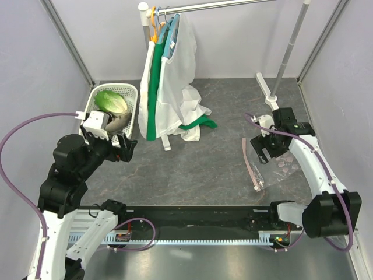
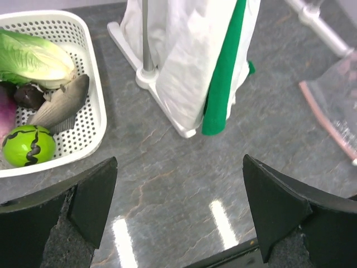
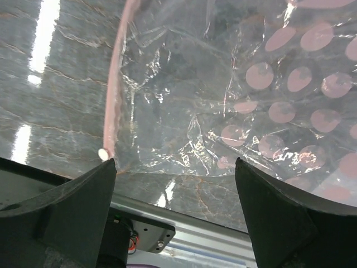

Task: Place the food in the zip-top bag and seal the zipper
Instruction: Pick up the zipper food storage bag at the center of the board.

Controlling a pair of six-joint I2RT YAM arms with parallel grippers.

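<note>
The robot will next move its right gripper down and to the gripper's left in the top view, onto the bag's plastic beside the pink zipper, because that plastic lies flat.
The food lies in a white basket at the back left: a lettuce head, a grey fish, a small green round fruit and a purple eggplant at the frame edge. My left gripper hangs open over bare table just right of the basket. The clear zip-top bag with pink dots lies flat at the right. Its pink zipper runs along its left edge. My right gripper is open above the bag's near edge, holding nothing.
A clothes rack stands at the back centre with a white mesh garment and a green one hanging to the table. Its white foot reaches toward the left gripper. A slanted metal pole rises at the back right. Walls close both sides.
</note>
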